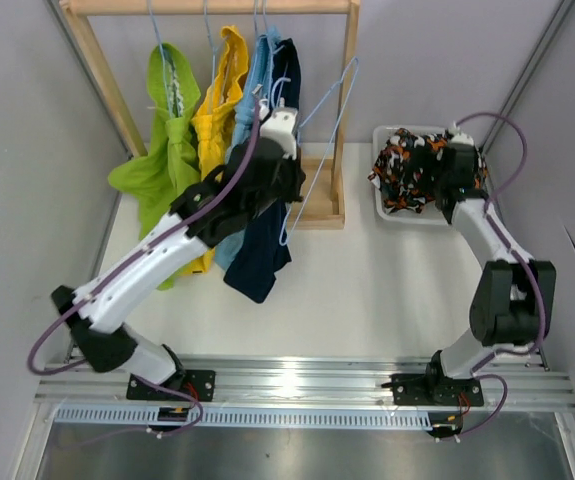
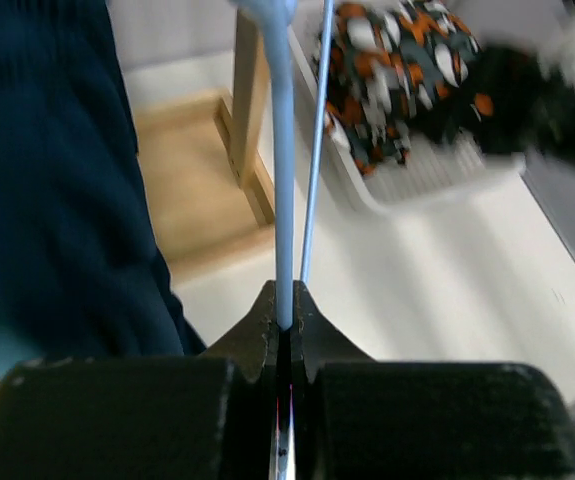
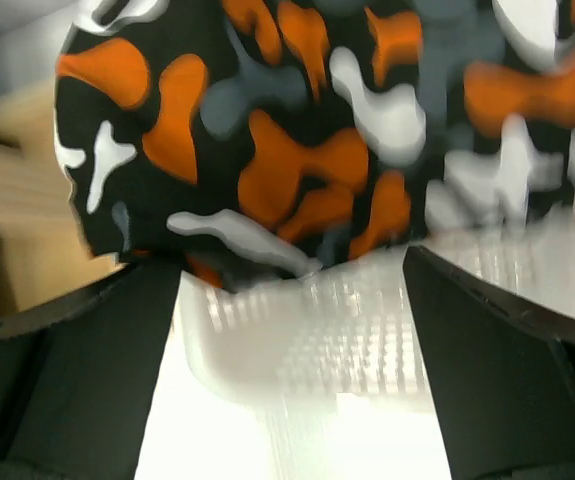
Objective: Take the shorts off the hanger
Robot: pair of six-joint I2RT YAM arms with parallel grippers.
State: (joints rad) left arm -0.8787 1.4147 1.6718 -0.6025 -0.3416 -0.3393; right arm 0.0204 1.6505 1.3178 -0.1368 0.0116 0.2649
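My left gripper needs to move outward with the bare hanger (image 1: 317,150) and let go of it on the rack bar's empty end (image 1: 313,6), because that part of the bar is outward of the gripper.
Lime green shorts (image 1: 162,150), yellow shorts (image 1: 222,95), light blue shorts (image 1: 263,60) and navy shorts (image 1: 262,255) hang on the wooden rack. The navy pair fills the left of the left wrist view (image 2: 57,180). My left gripper (image 1: 289,195) (image 2: 285,300) is shut on a bare light blue hanger (image 1: 317,150) (image 2: 284,200) just right of the navy shorts. The orange-black-white patterned shorts (image 1: 402,170) (image 2: 397,80) (image 3: 297,130) lie in a white basket (image 1: 407,218) (image 3: 317,330). My right gripper (image 1: 445,175) (image 3: 292,265) is open and empty, just above the basket's near rim.
The wooden rack (image 1: 347,100) stands at the back left with its base (image 1: 322,200) (image 2: 247,120) on the white table. The basket (image 2: 417,185) sits to the right of it. Grey walls close in both sides.
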